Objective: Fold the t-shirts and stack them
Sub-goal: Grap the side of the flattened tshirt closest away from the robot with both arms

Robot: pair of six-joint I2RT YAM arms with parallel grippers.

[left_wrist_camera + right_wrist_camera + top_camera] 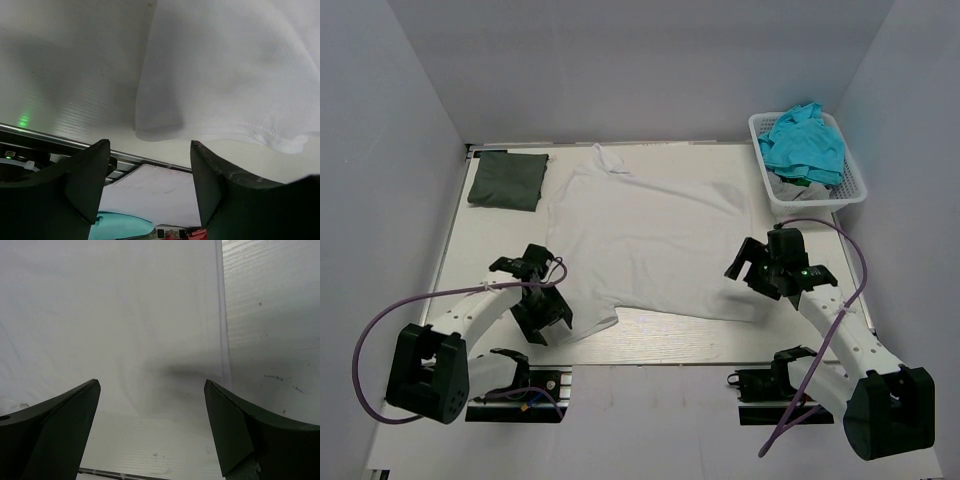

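The white t-shirt's near corner [752,317] on the basket side lies flat below and back. My right gripper will next draw its open fingers back and down onto it.
A white t-shirt [650,235] lies spread flat across the middle of the table, collar toward the left. A folded dark grey-green t-shirt [507,180] lies at the far left corner. Teal t-shirts [805,143] are heaped in the basket. My left gripper [548,318] is open and empty at the shirt's near-left corner; the left wrist view shows that white fabric [225,75] just ahead of its fingers [215,185]. My right gripper [748,272] is open and empty over the shirt's near-right edge; the white shirt [110,315] covers much of its wrist view, with bare table to the right and below.
A white plastic lattice basket [854,192] stands at the far right corner and also holds some grey cloth [798,186]. White walls enclose the table on the left, back and right. A metal rail [650,365] runs along the near edge.
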